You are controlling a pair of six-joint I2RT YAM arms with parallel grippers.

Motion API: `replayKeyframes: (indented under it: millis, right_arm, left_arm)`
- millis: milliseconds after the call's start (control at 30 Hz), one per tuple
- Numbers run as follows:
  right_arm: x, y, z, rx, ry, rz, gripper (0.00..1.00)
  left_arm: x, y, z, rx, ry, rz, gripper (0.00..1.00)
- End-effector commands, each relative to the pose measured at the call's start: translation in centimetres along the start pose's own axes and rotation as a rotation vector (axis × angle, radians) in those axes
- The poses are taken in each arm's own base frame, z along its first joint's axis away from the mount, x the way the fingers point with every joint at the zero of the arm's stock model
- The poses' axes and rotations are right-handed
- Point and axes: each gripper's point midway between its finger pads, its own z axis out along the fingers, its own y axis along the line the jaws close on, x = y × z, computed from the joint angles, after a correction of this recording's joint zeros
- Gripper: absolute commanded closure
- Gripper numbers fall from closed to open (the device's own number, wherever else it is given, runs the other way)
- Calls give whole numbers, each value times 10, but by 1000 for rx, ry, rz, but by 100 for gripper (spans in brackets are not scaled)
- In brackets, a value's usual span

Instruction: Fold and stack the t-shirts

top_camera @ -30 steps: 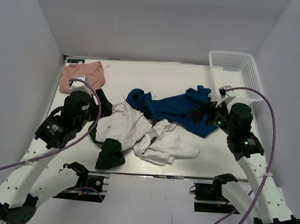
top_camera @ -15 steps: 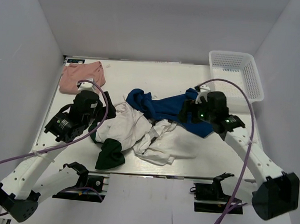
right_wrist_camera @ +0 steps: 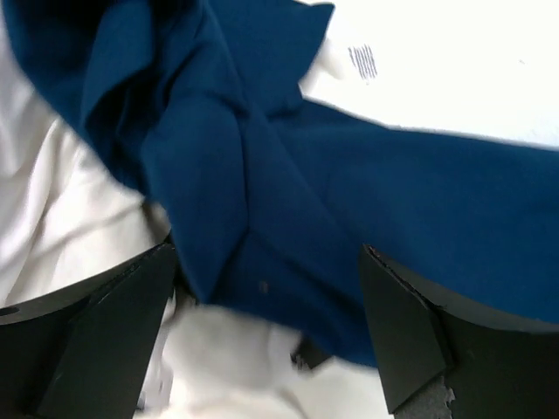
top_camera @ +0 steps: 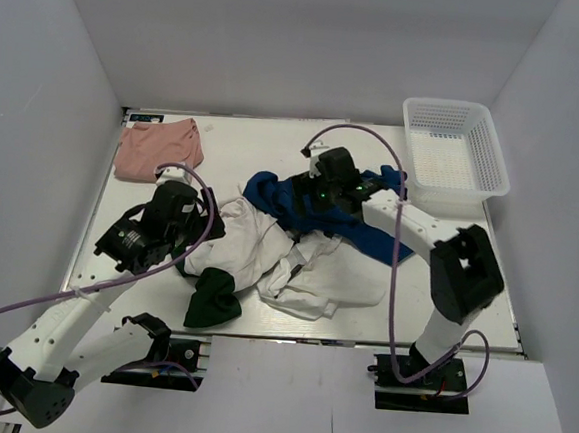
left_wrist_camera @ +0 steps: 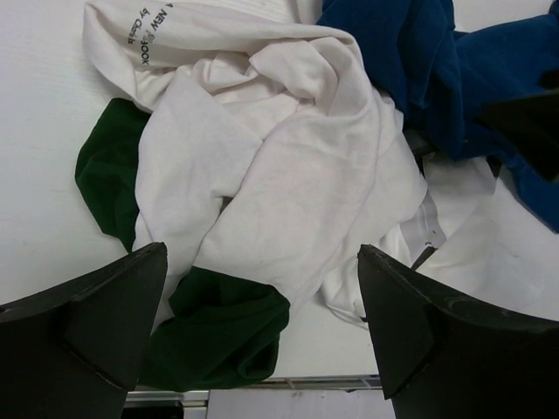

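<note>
I will next lower my right gripper straight down onto the raised fold of the blue shirt (top_camera: 318,201) (right_wrist_camera: 262,249), because that loose fold of cloth is still below my open fingers.
A crumpled heap of t-shirts lies mid-table: a white one with dark green sleeves (top_camera: 237,245) (left_wrist_camera: 288,157), a royal blue one (top_camera: 388,239) (right_wrist_camera: 349,201) and a plain white one (top_camera: 330,280). A salmon-pink t-shirt (top_camera: 157,149) lies flat at the back left. My left gripper (top_camera: 207,225) (left_wrist_camera: 262,257) hovers open over the white shirt and its green sleeve (left_wrist_camera: 218,336), holding nothing. My right gripper (top_camera: 303,198) (right_wrist_camera: 266,257) reaches left over the blue shirt, open, with blue cloth below the fingers.
A white lattice basket (top_camera: 455,154) stands at the back right corner. White walls close in the table on three sides. The table's near edge (left_wrist_camera: 288,381) runs just below the green sleeve. The right arm stretches across the blue shirt.
The right arm has swung from beside the basket leftward across the blue shirt. The left arm has edged toward the white shirt. Both grippers stayed open; the cloth has not moved.
</note>
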Motion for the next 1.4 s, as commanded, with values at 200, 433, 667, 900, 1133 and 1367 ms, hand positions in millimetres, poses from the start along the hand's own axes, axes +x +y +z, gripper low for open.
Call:
replayKeyframes:
  millis: [200, 433, 667, 900, 1133, 1367]
  right_arm:
    - [35, 11, 67, -61, 171, 25, 14]
    - [-3, -12, 55, 91, 89, 66, 100]
    - [-132, -45, -35, 310, -222, 28, 100]
    - [-216, -87, -152, 522, -532, 85, 100]
    - [-258, -151, -256, 808, -741, 99, 100]
    - [-298, -222, -332, 997, -940, 97, 100]
  left_arm:
    - [4, 11, -7, -20, -9, -14, 0]
    - [11, 8, -1, 2, 7, -15, 0]
    - [15, 1, 7, 19, 33, -12, 0]
    - [16, -2, 13, 25, 40, -11, 0]
    - [10, -8, 17, 26, 39, -2, 0]
    - [9, -14, 24, 24, 57, 11, 0]
